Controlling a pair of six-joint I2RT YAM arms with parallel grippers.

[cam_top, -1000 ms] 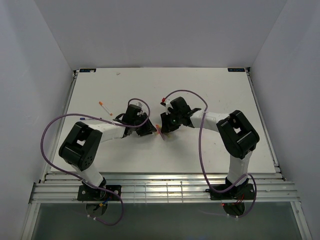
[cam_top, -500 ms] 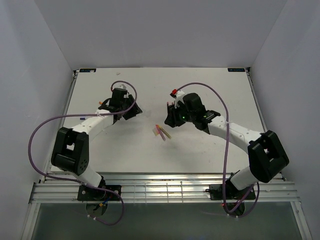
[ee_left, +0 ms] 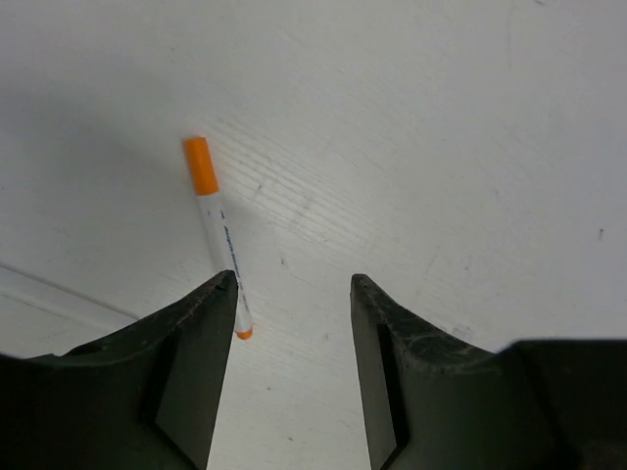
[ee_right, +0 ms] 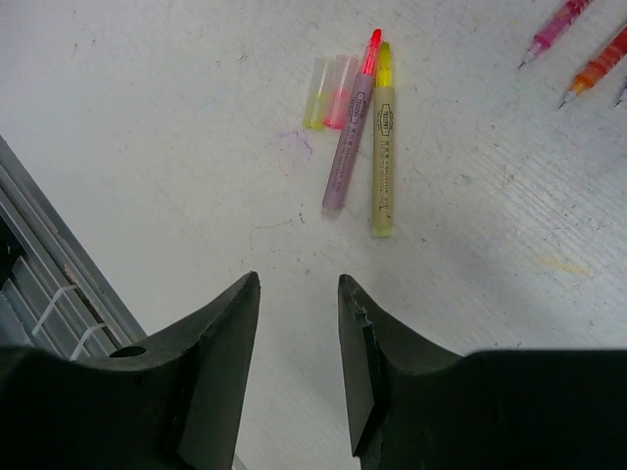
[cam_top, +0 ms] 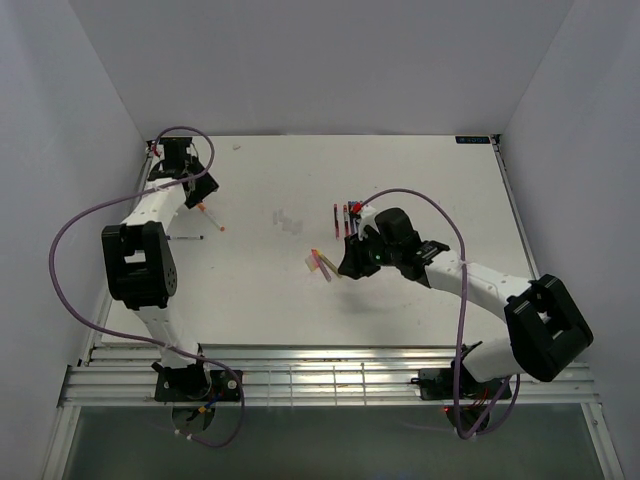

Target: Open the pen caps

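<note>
My left gripper needs to go down next and move toward the orange cap, until its fingers are on both sides of that cap. The cap is outside the gap between its fingers.
A pink pen and a yellow pen lie side by side mid-table with their tips bare. Their pen caps, yellow and pink, lie just beside the tips. My right gripper hovers open and empty a little short of them, also seen from above. A white pen with an orange cap on it lies at the far left. My left gripper is open and empty, its left finger next to that pen's tail. From above, the left gripper is near the back left corner.
Several more pens lie in a cluster behind the right gripper; three tips show in the right wrist view. A thin dark pen lies by the left arm. Metal rails run along the near table edge. Purple cables loop off both arms.
The left gripper left the table's middle, where both grippers were close together at the pens. The left arm swung to the back left corner; the right drew back. Both jaws opened wider.
</note>
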